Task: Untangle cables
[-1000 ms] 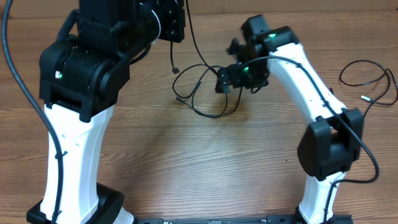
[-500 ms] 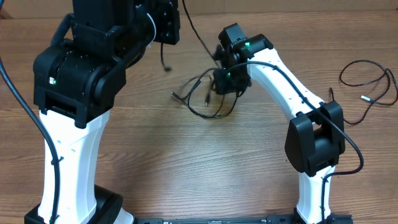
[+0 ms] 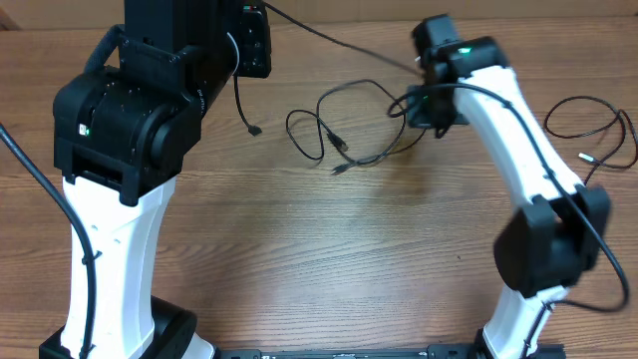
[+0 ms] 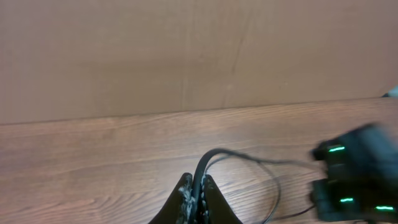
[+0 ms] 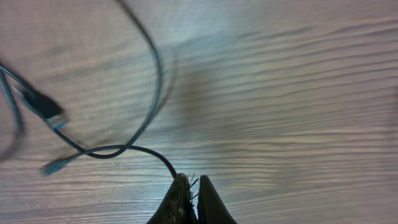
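Note:
I will next lower my left gripper to its right in the overhead view, turning it as it goes, and let go of the cable there.
Thin black cables lie in loose crossing loops on the wooden table, back centre. My left gripper is shut on one cable; from above it sits at the back left. A free plug end hangs below it. A strand stretches from there toward my right gripper. In the right wrist view that gripper is shut on a cable that curves away left to plugs.
A separate thin black cable lies looped at the table's far right. The left arm's large black and white body covers the left side. A brown wall rises behind the table.
My right gripper has closed on a cable and swung right, dragging it along. The tangle has spread into wider loops. The left gripper stays shut on its cable.

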You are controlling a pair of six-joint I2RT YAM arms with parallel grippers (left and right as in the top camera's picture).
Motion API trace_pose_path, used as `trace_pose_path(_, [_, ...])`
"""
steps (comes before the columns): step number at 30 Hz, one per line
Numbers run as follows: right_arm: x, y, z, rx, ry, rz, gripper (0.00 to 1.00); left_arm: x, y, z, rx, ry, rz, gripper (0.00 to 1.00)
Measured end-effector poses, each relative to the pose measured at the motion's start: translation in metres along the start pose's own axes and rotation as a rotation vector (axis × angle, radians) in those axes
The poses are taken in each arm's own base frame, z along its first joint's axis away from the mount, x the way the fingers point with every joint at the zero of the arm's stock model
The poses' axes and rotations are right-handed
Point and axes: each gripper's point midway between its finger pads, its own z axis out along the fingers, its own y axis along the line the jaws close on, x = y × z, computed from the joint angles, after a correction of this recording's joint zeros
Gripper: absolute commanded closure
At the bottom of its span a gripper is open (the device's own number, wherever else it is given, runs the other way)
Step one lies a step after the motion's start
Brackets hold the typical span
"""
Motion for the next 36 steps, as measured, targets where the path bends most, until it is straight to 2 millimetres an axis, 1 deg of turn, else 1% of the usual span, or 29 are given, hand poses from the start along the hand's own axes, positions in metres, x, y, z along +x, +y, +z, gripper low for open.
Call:
trace_pose_path(3, [-0.010,-0.016,-0.037,-0.010,-0.099,0.043,0.96,0.003,0.002,0.000,-0.010,0.014,0.002,0.94])
trace_pose_path(7, [-0.012,-0.024,-0.085,-0.036,-0.215,0.061,0.96,0.008,-0.005,0.003,0.028,0.038,0.004,0.94])
trace_pose_path(9, [-0.013,-0.026,-0.105,-0.051,-0.264,0.067,0.96,0.013,-0.013,0.010,0.067,0.064,0.006,0.94])
trace_pose_path(11, [-0.012,-0.027,-0.123,-0.067,-0.307,0.070,0.96,0.020,-0.023,0.022,0.112,0.101,0.008,0.95])
trace_pose_path(14, [-0.009,-0.025,-0.144,-0.105,-0.350,0.069,0.96,0.036,-0.040,0.047,0.183,0.176,0.009,0.95])
trace_pose_path(18, [0.000,-0.016,-0.163,-0.187,-0.366,0.058,0.96,0.054,-0.064,0.083,0.281,0.258,0.004,0.95])
trace_pose_path(21, [0.007,-0.002,-0.170,-0.276,-0.351,0.037,0.96,0.063,-0.090,0.107,0.370,0.282,0.008,0.95])
trace_pose_path(23, [0.011,0.008,-0.173,-0.338,-0.335,0.015,0.96,0.069,-0.112,0.118,0.435,0.292,0.018,0.95])
trace_pose_path(24, [0.013,0.015,-0.175,-0.376,-0.325,0.003,0.96,0.074,-0.129,0.123,0.477,0.297,0.029,0.96])
trace_pose_path(25, [0.014,0.016,-0.175,-0.387,-0.322,-0.001,0.96,0.076,-0.134,0.125,0.489,0.301,0.032,0.96])
trace_pose_path(28, [0.017,0.027,-0.179,-0.450,-0.305,-0.018,0.96,0.084,-0.161,0.129,0.547,0.306,0.044,0.96])
trace_pose_path(31, [0.020,0.037,-0.184,-0.516,-0.294,-0.035,0.96,0.088,-0.177,0.124,0.577,0.322,0.008,0.96])
trace_pose_path(33, [0.019,0.044,-0.188,-0.559,-0.299,-0.047,0.96,0.089,-0.181,0.122,0.580,0.345,-0.049,0.96])
trace_pose_path(36, [0.018,0.053,-0.195,-0.618,-0.308,-0.064,0.96,0.092,-0.181,0.120,0.569,0.394,-0.154,0.96])
